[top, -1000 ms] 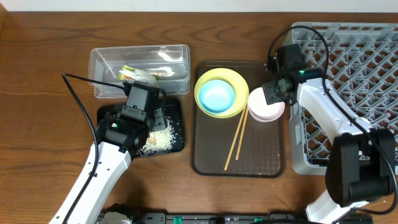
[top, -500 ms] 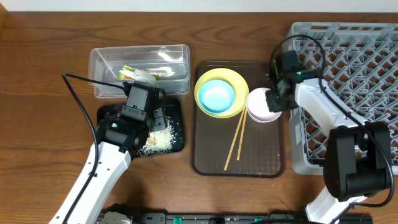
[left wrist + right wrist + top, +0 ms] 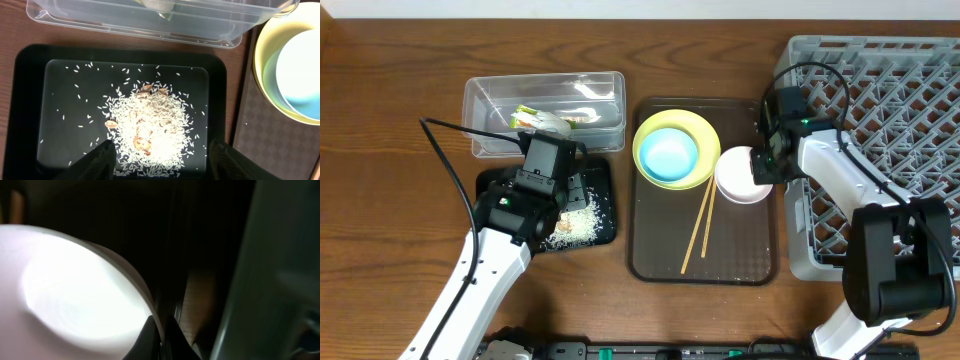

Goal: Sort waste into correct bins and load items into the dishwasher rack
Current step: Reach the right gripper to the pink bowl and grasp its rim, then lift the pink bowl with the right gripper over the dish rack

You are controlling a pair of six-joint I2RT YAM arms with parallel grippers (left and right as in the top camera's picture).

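Note:
My right gripper should next lift the bowl over the side of the rack, tilt it, lower it and let go of it, because the rack's far wires are farther out than the gripper, past that side of the rack.
My right gripper (image 3: 766, 168) is shut on the right rim of the pinkish-white bowl (image 3: 740, 176), which sits at the brown tray's edge beside the grey dishwasher rack (image 3: 880, 100). In the right wrist view, both fingers pinch the bowl's (image 3: 75, 290) thin wall at the gripper (image 3: 161, 337). My left gripper (image 3: 162, 160) hangs open over the black tray (image 3: 30, 100), above a heap of white rice scraps (image 3: 150, 120). The clear tub (image 3: 600, 95) holds the green-and-orange wrapper (image 3: 542, 120). A light blue bowl (image 3: 670, 153) rests in the yellow plate (image 3: 645, 135). The chopsticks (image 3: 700, 228) lie beside them.
The brown serving tray (image 3: 740, 250) carries the plate, bowls and chopsticks in the middle of the wooden table. The rack's near wall (image 3: 270, 270) stands close on the right of the held bowl. The tub's edge (image 3: 150, 22) borders the black tray at the back.
My right gripper has closed on the pinkish-white bowl's rim, having shifted slightly down and toward the front. The left arm has not moved.

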